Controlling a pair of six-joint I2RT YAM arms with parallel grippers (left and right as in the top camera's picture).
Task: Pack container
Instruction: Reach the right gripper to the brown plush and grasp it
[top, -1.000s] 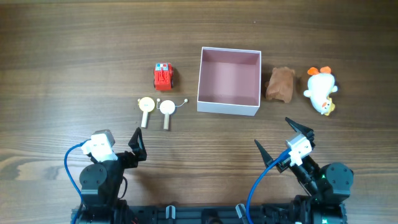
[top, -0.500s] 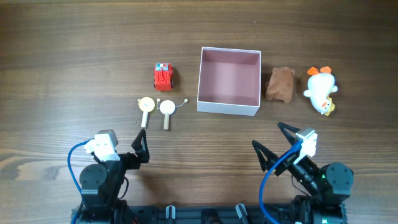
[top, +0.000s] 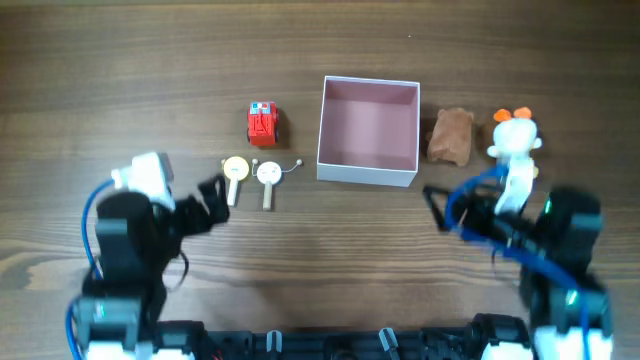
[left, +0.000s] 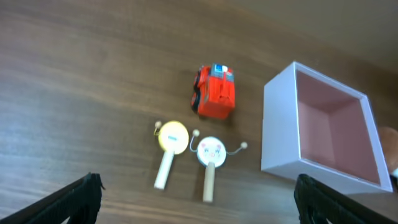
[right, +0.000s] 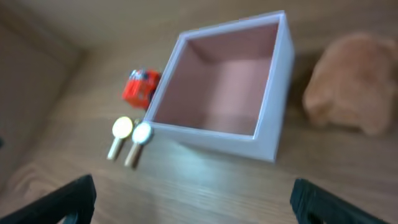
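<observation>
The plush lies outward of the robot's right gripper and below it, so the gripper will next move outward and come down onto the far half of the brown plush (top: 451, 135) (right: 359, 59).
The container (top: 366, 176) is a square white box with a pink inside, empty, at the table's middle back; it also shows in the left wrist view (left: 278, 130) and the right wrist view (right: 211, 142). A red toy car (top: 262, 123) and two small rattle drums, yellow (top: 235, 168) and white (top: 268, 172), lie left of it. A brown plush (top: 451, 135) and a white duck toy (top: 515, 140) lie right of it. My left gripper (top: 205, 195) is open and empty just left of the drums. My right gripper (top: 465, 212) is open and empty in front of the plush.
The right arm and its blue cable (top: 480, 190) cover the lower part of the duck toy. Bare wooden table (top: 330, 250) lies between the two arms and in front of the container.
Both arms have moved away from the front edge towards the toys and look blurred from motion. The left gripper has risen higher above the table; the right arm now overlaps the duck toy. No toy has moved.
</observation>
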